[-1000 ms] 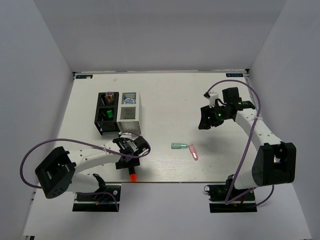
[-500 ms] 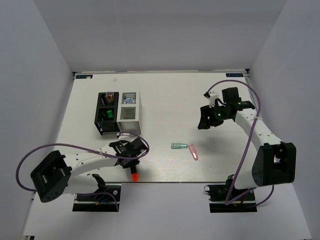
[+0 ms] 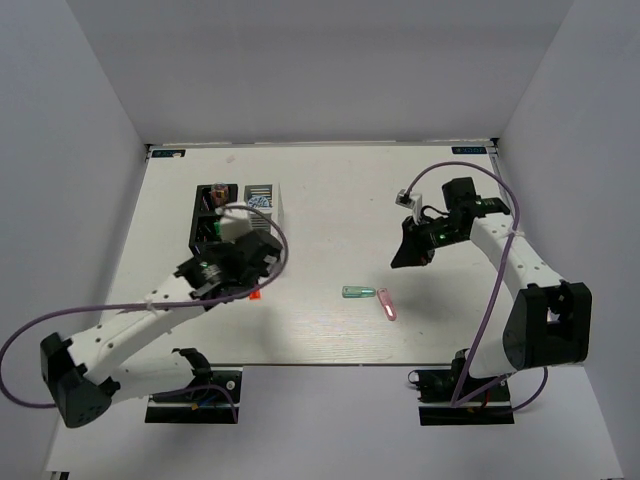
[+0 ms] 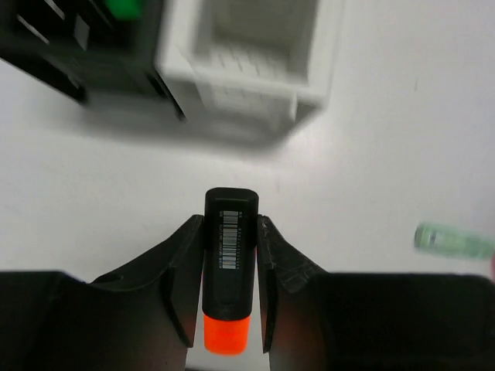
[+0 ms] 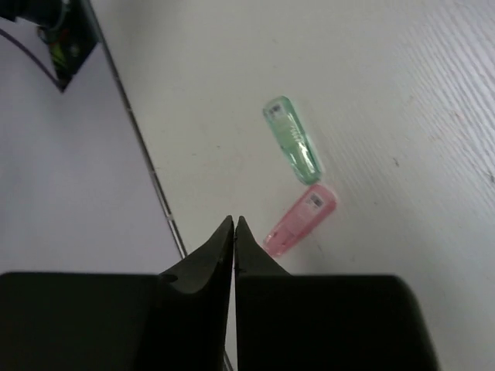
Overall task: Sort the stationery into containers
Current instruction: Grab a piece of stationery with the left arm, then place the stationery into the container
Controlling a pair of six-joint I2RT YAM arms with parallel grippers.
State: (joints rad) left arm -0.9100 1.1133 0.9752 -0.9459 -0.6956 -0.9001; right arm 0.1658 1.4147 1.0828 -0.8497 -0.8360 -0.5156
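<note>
The black container's near section is outward of my left gripper, to the left in the top view, and holds an item with a green cap, so I will swing over that section and release the marker.
My left gripper (image 4: 230, 232) is shut on a black marker with an orange cap (image 4: 229, 267), held above the table just in front of the white container (image 4: 247, 69) and the black container (image 4: 73, 54). From above, this gripper (image 3: 245, 268) hides the near half of the white container (image 3: 262, 188), and the black container (image 3: 200, 225) stands to its left. My right gripper (image 5: 233, 226) is shut with nothing in it, raised above a translucent green capsule (image 5: 292, 139) and a pink capsule (image 5: 300, 220). Both capsules lie mid-table, green (image 3: 357, 292) and pink (image 3: 387, 304), below the right gripper (image 3: 408, 256).
A green-capped item (image 3: 213, 228) sits in the black container's near compartment and a clear tube of coloured things (image 3: 218, 190) in its far one. A blue-white item (image 3: 258, 201) lies in the white container's far compartment. The table's front edge (image 3: 330, 365) runs near the arm bases.
My left gripper closed on the orange-capped marker near the front edge, then lifted it and carried it back toward the containers. My right gripper went from open to shut and dipped slightly toward the capsules.
</note>
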